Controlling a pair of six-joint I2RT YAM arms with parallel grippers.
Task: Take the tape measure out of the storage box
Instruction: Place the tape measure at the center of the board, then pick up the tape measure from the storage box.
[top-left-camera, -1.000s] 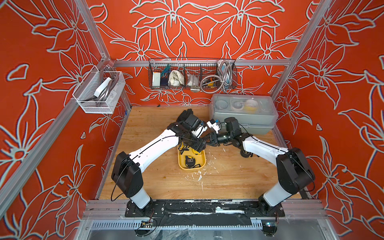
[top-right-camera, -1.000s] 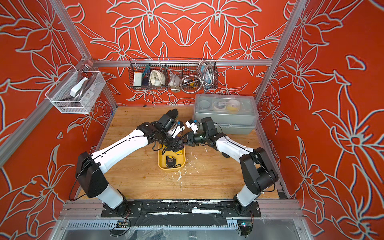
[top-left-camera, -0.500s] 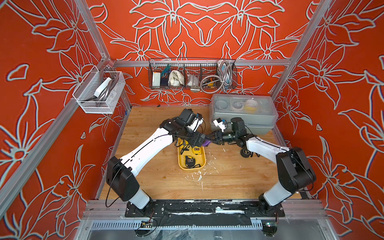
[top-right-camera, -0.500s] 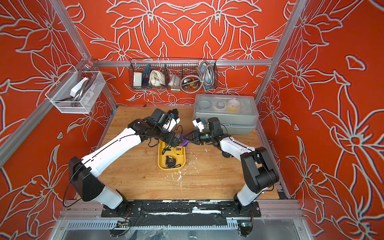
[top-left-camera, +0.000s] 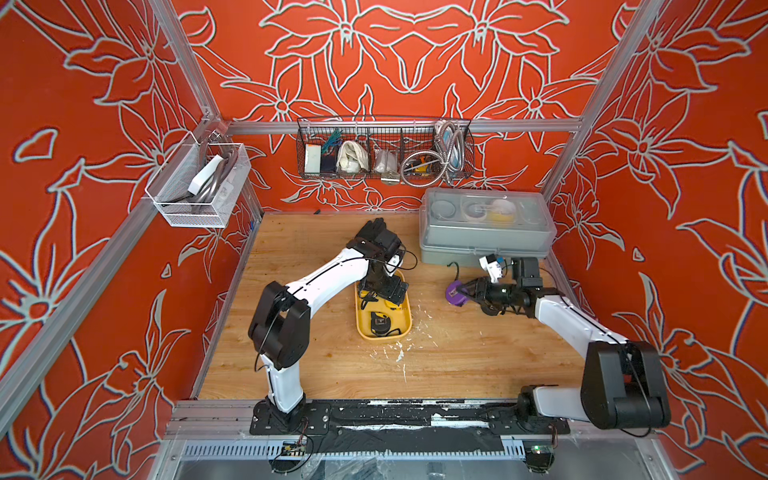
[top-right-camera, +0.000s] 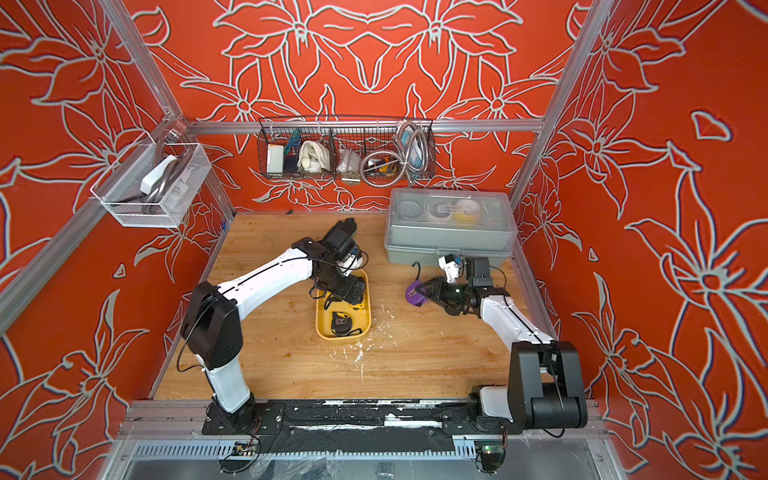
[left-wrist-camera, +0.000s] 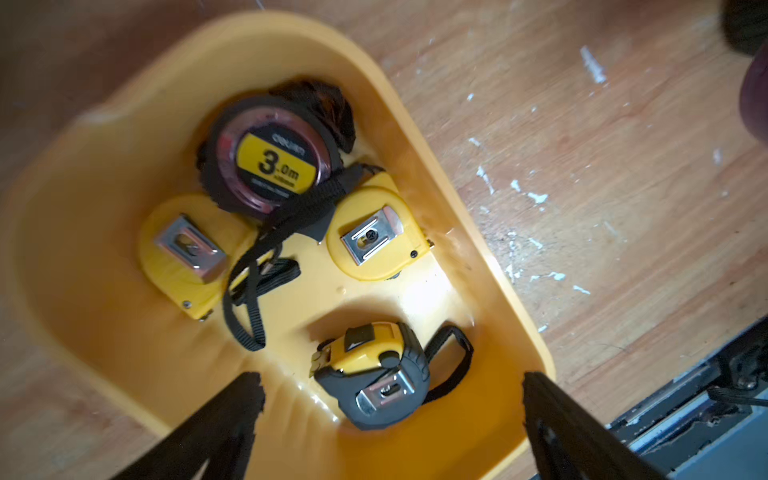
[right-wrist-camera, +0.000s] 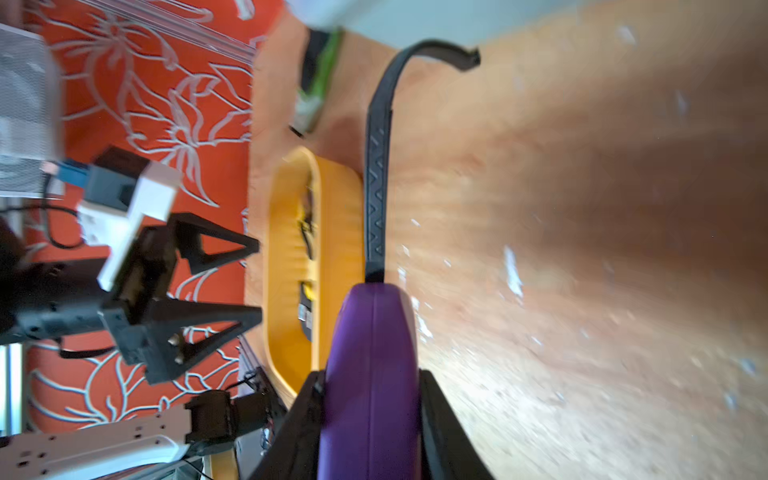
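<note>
I will next move my right gripper down to the bare tabletop beneath it and let go of the purple tape measure (top-left-camera: 455, 291) there, because the tape measure already hangs clear of the tray.
The storage box (top-left-camera: 405, 316) (top-right-camera: 368, 316) is a shallow yellow tray on the wooden table. It holds several tape measures: a round black one (left-wrist-camera: 270, 162), two yellow ones (left-wrist-camera: 183, 253) (left-wrist-camera: 374, 232) and a black-and-yellow one (left-wrist-camera: 374, 374). My left gripper (top-left-camera: 380, 291) (left-wrist-camera: 390, 382) hangs open just over the tray's far end, touching nothing. To the tray's right, my right gripper (top-left-camera: 461, 293) (right-wrist-camera: 370, 382) is shut on a purple tape measure (top-left-camera: 455, 291) (top-right-camera: 413, 293) (right-wrist-camera: 370, 332) held low over the table. Its black strap (right-wrist-camera: 378, 166) sticks out ahead.
A grey case with a translucent lid (top-left-camera: 486, 232) stands at the back right, close behind my right gripper. A wire basket (top-left-camera: 384, 153) hangs on the back wall and a white mesh basket (top-left-camera: 199, 187) on the left wall. White flecks (top-left-camera: 399, 353) litter the table.
The two grippers, together over the tray a second ago, have parted. My right gripper carried the purple tape measure off to the right. My left gripper's jaws opened wide and stayed over the tray.
</note>
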